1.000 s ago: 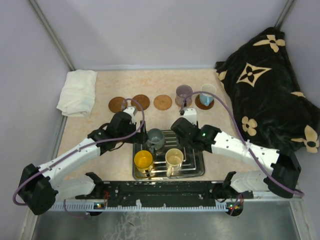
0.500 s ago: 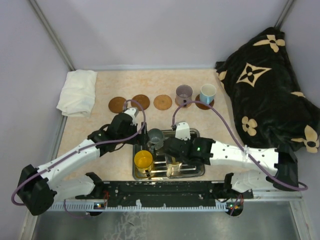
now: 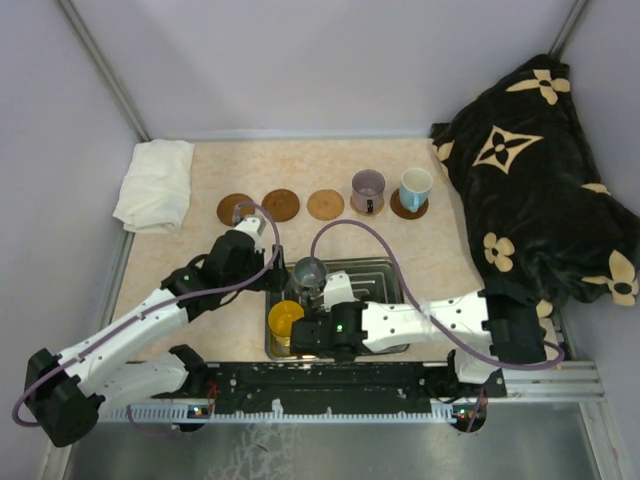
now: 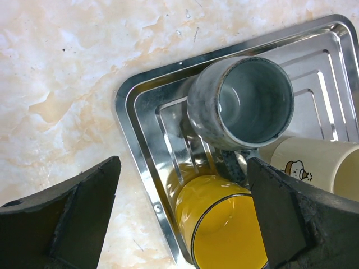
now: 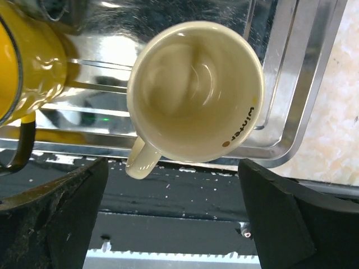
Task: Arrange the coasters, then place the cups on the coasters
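Observation:
The cream cup's handle (image 5: 143, 160) slants toward the yellow cup's side, so I should next move my right gripper down and away from the yellow cup, fingers on both sides of the handle.
Three bare brown coasters (image 3: 236, 209) (image 3: 281, 204) (image 3: 325, 204) lie in a row at the back. To their right, the purple cup (image 3: 367, 188) and the light blue cup (image 3: 415, 184) each stand on a coaster. The grey cup (image 4: 241, 101), the yellow cup (image 4: 224, 224) and the cream cup (image 5: 195, 89) stand in the metal tray (image 4: 140, 145). My left gripper (image 4: 182, 218) hangs open over the tray's left edge, with nothing between its fingers and the yellow cup lower down, nearer the front and untouched. My right gripper (image 5: 174, 218) is open at the tray's near edge, just short of the cream cup's handle, holding nothing.
A folded white cloth (image 3: 155, 185) lies at the back left. A black patterned blanket (image 3: 540, 190) fills the right side. The black mounting rail (image 5: 179, 196) runs just in front of the tray's near rim. Grey walls close in the back and sides.
My right arm has swung back from the tray's far edge to its near edge, and its jaws have spread wide. The left arm has slid slightly nearer along the tray's left side.

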You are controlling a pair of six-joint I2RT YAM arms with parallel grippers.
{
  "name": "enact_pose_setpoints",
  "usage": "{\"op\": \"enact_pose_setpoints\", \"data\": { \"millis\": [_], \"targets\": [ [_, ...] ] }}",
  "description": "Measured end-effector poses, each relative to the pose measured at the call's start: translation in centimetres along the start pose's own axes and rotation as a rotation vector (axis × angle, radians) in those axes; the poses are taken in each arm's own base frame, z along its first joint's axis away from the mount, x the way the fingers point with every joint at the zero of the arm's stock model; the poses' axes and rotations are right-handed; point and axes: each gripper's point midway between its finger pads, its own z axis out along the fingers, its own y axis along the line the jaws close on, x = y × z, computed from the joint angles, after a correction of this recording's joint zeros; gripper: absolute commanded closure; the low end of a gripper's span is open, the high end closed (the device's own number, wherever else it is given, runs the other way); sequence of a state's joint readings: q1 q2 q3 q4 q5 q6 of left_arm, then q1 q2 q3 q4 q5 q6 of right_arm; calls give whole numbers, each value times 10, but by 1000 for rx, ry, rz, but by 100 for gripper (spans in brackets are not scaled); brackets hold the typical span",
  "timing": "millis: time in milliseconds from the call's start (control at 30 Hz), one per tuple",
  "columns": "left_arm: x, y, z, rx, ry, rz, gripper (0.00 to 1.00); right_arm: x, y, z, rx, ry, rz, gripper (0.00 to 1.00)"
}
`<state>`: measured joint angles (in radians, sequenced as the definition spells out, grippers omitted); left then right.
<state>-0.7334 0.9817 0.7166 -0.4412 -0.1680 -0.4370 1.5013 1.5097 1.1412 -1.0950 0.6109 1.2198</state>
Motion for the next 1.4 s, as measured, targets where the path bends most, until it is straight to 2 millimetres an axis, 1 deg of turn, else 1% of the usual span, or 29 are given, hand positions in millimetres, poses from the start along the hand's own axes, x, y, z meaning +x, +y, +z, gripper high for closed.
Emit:
{"op": "enact_pose_setpoints", "data": {
  "millis": [67,167,367,533,700,767,867,933,1100,1200,1333,1400],
  "targets": [
    [1,2,-2,-5,-2,0,0,7,-1,3,38,13,1,1],
    [4,5,-4,-13,-2,0,0,14,-8,5,89,32,8,1],
    [3,8,-7,-24,-16,-14,0,22,-15,7,115,43,55,3],
    [3,8,-7,-29,-16,-23,0,37,-37,9,139,72,89,7],
    [5,9,-6,-33,-9,-30,0,43,-53,6,158,85,128,13],
    [6,10,-5,-36,-3,-29,0,44,-55,5,162,86,134,17],
    [8,10,-3,-40,3,-27,0,43,-55,5,156,83,129,29],
    [8,10,-3,-40,4,-29,0,42,-53,5,147,80,118,37],
    [8,11,-3,-45,2,-33,0,38,-44,5,121,78,72,54],
    [9,12,-3,-51,2,-33,0,37,-37,8,110,77,46,59],
    [11,15,-2,-64,5,-32,0,38,-31,12,103,78,25,65],
    [12,16,-1,-69,5,-32,0,38,-28,13,91,76,26,67]
  ]
}}
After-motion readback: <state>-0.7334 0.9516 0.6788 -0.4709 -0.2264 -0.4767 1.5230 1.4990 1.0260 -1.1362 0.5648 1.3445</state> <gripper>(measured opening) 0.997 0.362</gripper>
